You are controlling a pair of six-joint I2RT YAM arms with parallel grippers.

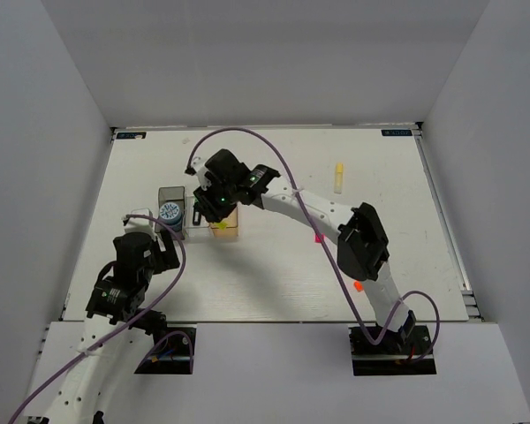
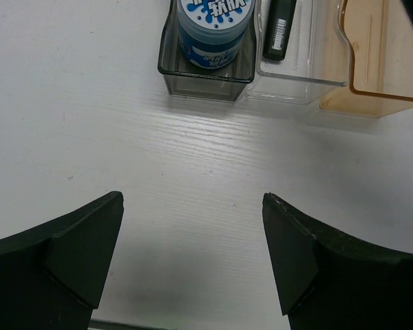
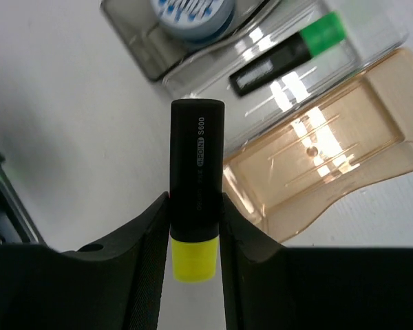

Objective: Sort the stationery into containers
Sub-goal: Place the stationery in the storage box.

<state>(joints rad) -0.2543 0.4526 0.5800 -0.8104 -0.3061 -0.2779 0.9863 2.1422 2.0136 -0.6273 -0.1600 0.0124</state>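
My right gripper is to move to its left in the top view and down next.
My right gripper (image 3: 196, 210) is shut on a black highlighter with a yellow end (image 3: 196, 158) and holds it above the amber box (image 3: 344, 179). In the top view this gripper (image 1: 217, 212) hovers over the clear box (image 1: 194, 233) and the amber box (image 1: 231, 233). The clear box (image 3: 382, 31) holds a green-ended highlighter (image 3: 289, 55). The dark grey box (image 2: 206, 86) holds the blue-white tub (image 2: 213, 27). My left gripper (image 2: 193, 206) is open and empty over bare table, just in front of the boxes.
A pale yellow highlighter (image 1: 339, 177) lies at the back right. A pink one (image 1: 319, 238) and an orange one (image 1: 358, 285) show partly beside my right arm. White walls enclose the table.
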